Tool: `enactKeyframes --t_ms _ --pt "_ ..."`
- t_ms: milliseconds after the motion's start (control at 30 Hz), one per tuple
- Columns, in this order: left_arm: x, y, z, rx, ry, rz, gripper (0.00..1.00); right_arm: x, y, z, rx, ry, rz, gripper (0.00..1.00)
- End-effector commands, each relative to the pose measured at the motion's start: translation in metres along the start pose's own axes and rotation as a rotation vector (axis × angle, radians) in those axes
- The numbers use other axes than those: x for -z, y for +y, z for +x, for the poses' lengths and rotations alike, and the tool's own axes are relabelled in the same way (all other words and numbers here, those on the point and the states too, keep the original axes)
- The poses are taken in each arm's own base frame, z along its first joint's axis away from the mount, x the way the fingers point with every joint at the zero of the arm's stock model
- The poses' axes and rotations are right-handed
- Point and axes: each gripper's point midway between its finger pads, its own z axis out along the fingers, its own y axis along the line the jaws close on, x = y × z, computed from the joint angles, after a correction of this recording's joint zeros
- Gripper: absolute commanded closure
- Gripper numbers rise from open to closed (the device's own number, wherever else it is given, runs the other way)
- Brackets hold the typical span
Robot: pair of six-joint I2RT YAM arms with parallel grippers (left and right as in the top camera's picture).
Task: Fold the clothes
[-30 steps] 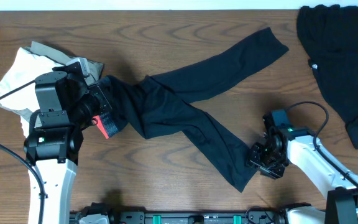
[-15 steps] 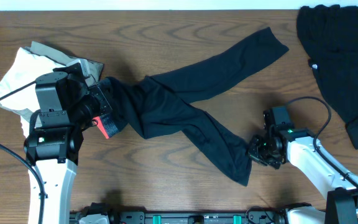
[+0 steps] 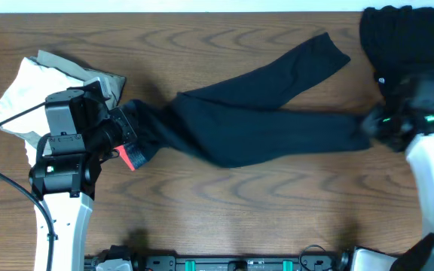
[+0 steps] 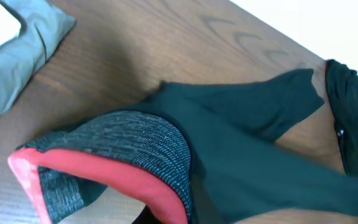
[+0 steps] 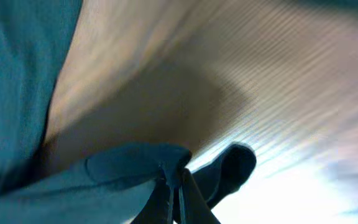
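I should bring the waistband [image 3: 130, 154] with my left gripper to the clear tabletop near the leggings and release it there. That spot is back from my left gripper and to its right in the overhead view.
Dark navy leggings [image 3: 239, 128] lie stretched across the middle of the table. Their grey-and-coral waistband [image 3: 130, 154] is at the left, and my left gripper [image 3: 120, 134] is shut on it. In the left wrist view the waistband [image 4: 123, 149] fills the foreground and hides the fingers. One leg runs up to the back right [image 3: 319, 53]. The other leg is pulled taut to the right, its end pinched in my shut right gripper [image 3: 373, 124]. The right wrist view shows the closed fingertips [image 5: 174, 180] with dark cloth [image 5: 123, 168] bunched over them.
More black clothes [image 3: 401, 53] lie in a heap at the back right corner, just behind the right gripper, and show in the left wrist view [image 4: 353, 124]. A white and grey cloth bundle [image 3: 29, 94] sits behind the left arm. The table's far edge [image 3: 202, 9] runs along the top.
My right gripper closed on the end of the near leg and swept it from the front centre out to the right, pulling that leg straight. The left gripper kept its hold.
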Motion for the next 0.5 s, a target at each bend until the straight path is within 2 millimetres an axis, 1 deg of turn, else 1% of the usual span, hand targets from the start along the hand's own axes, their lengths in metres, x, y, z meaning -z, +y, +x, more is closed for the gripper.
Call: enactKeyframes --t_ms 0,100,133,233,300,467 --pt "0.002 -0.003 -0.002 -0.019 -0.003 -0.001 0.94 0.018 -0.043 -0.031 -0.009 -0.078 0.134 0.99" --pt "0.000 -0.012 0.003 -0.037 0.016 0.028 0.94 0.021 -0.072 -0.035 -0.053 -0.071 0.182 0.99" --pt "0.000 -0.020 0.008 -0.048 0.032 0.058 0.94 0.021 -0.081 -0.035 -0.080 -0.063 0.197 0.99" --pt "-0.002 -0.041 0.021 -0.078 0.081 0.129 0.94 0.018 -0.098 -0.035 -0.123 -0.048 0.221 0.99" --pt "-0.003 -0.050 0.034 -0.098 0.124 0.148 0.94 0.014 -0.105 -0.035 -0.140 -0.034 0.232 0.99" --pt "-0.002 -0.069 0.071 -0.150 0.245 0.177 0.94 -0.002 -0.109 -0.029 -0.144 0.019 0.247 0.99"
